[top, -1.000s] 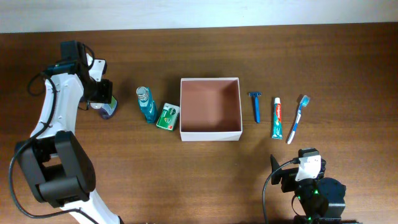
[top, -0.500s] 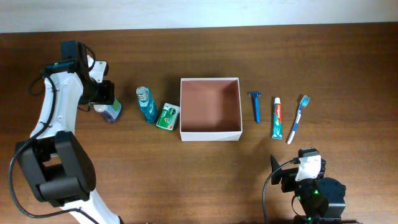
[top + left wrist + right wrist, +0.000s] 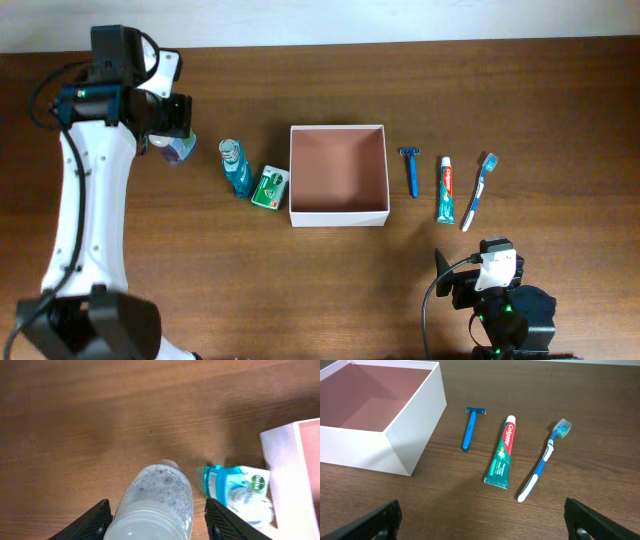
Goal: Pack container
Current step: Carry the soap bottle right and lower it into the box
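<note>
The box lies to the right of my left gripper in the overhead view. My left gripper will next carry the frosted bottle [image 3: 180, 151] over the empty inside of the box and let it go.
The container [image 3: 338, 215] is a square white box with a pinkish-brown inside, at the table's middle; it holds nothing. It also shows in the right wrist view [image 3: 410, 440] and at the right edge of the left wrist view [image 3: 290, 460]. My left gripper [image 3: 168, 128] is shut on a clear frosted bottle [image 3: 180, 151], held above the table left of the box. In the left wrist view the bottle [image 3: 157, 495] sits between both fingers [image 3: 159, 527]. My right gripper [image 3: 486, 283] is open and empty near the front edge, also seen in its wrist view [image 3: 490, 522].
A teal bottle [image 3: 236, 167] [image 3: 220, 482] and a green packet [image 3: 269, 187] lie just left of the box. A blue razor [image 3: 411, 172] [image 3: 469, 430], toothpaste tube [image 3: 445, 189] [image 3: 502, 452] and toothbrush [image 3: 478, 191] [image 3: 542, 460] lie right of it.
My left gripper has risen off the table with the clear bottle in it and shifted slightly toward the back. The right arm has not moved.
</note>
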{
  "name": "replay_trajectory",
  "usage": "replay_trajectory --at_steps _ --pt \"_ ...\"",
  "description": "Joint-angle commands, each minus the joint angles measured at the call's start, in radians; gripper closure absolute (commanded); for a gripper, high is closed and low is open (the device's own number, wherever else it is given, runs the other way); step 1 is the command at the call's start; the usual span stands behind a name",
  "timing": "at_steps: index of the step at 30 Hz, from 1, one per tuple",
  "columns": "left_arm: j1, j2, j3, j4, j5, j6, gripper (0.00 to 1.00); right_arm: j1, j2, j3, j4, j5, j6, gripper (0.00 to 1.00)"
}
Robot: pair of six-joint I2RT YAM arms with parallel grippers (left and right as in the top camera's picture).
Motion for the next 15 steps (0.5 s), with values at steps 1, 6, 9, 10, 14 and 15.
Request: replay_trajectory --at_steps 1,6,9,10,14,15 --pt "-0.032 -0.066 0.038 0.003 -0.031 -0.014 0.99 -0.008 -0.008 -0.006 0.0 -0.008 0.008 0.01" --pt "-0.076 -0.109 0.068 0.002 -0.032 -0.016 1.0 -0.008 -0.008 -0.006 0.0 -0.009 0.008 0.01" --pt "-0.113 -0.132 0.097 -0.001 -0.033 -0.017 1.0 -0.008 -0.008 -0.006 0.0 -0.008 0.008 0.01" --pt "-0.126 -0.136 0.108 -0.002 -0.034 -0.024 0.99 -0.008 -0.008 -0.006 0.0 -0.008 0.008 0.01" --pt "-0.198 -0.144 0.148 -0.008 -0.039 -0.058 0.99 -0.008 -0.008 -0.006 0.0 -0.008 0.008 0.01" --pt "-0.222 -0.145 0.153 -0.009 -0.039 -0.058 0.99 -0.008 -0.008 -0.006 0.0 -0.008 0.008 0.01"
